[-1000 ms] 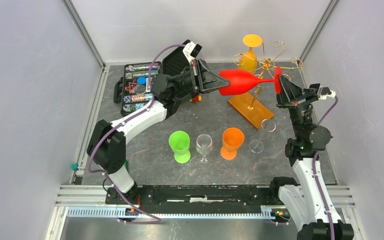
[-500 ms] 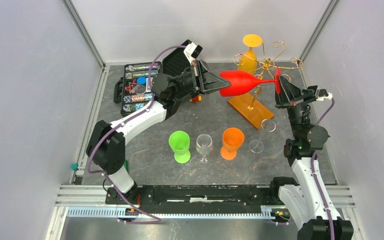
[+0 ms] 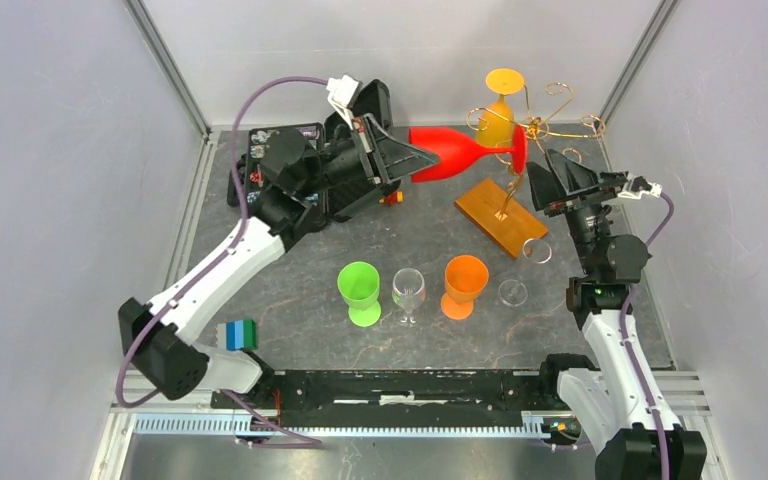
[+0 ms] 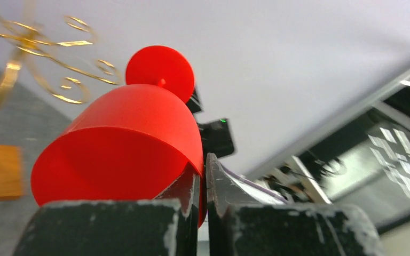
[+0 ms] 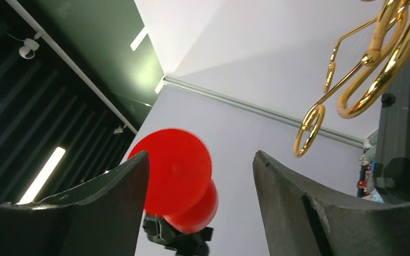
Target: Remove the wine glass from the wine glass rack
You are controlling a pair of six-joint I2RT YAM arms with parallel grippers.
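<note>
The red wine glass should go down beside the green glass, because the table there is bare. My left gripper needs to move back, tilt downward and lower it there.
A red wine glass (image 3: 452,155) lies sideways in the air, its foot (image 3: 518,152) pointing right. My left gripper (image 3: 418,158) is shut on its rim; the left wrist view shows both fingers pinching the rim wall (image 4: 203,166) of the red bowl (image 4: 123,144). The glass hangs beside the wine glass rack (image 3: 538,125), whose gold wire curls (image 4: 48,58) rise over a wooden base (image 3: 500,218). My right gripper (image 3: 542,180) stands open just right of the foot without touching it. In its wrist view the red foot (image 5: 173,173) shows beyond the spread fingers (image 5: 201,156). A yellow glass (image 3: 498,112) still hangs upside down on the rack.
Green (image 3: 360,290), clear (image 3: 408,292) and orange (image 3: 464,283) glasses stand in a row at the table's middle. One more clear glass (image 3: 537,250) (image 3: 512,292) stands at the right. A black case (image 3: 260,170) sits behind my left arm.
My right gripper opened and let go of the red glass's foot. My left arm rose and carried the glass to the left, away from the right gripper.
</note>
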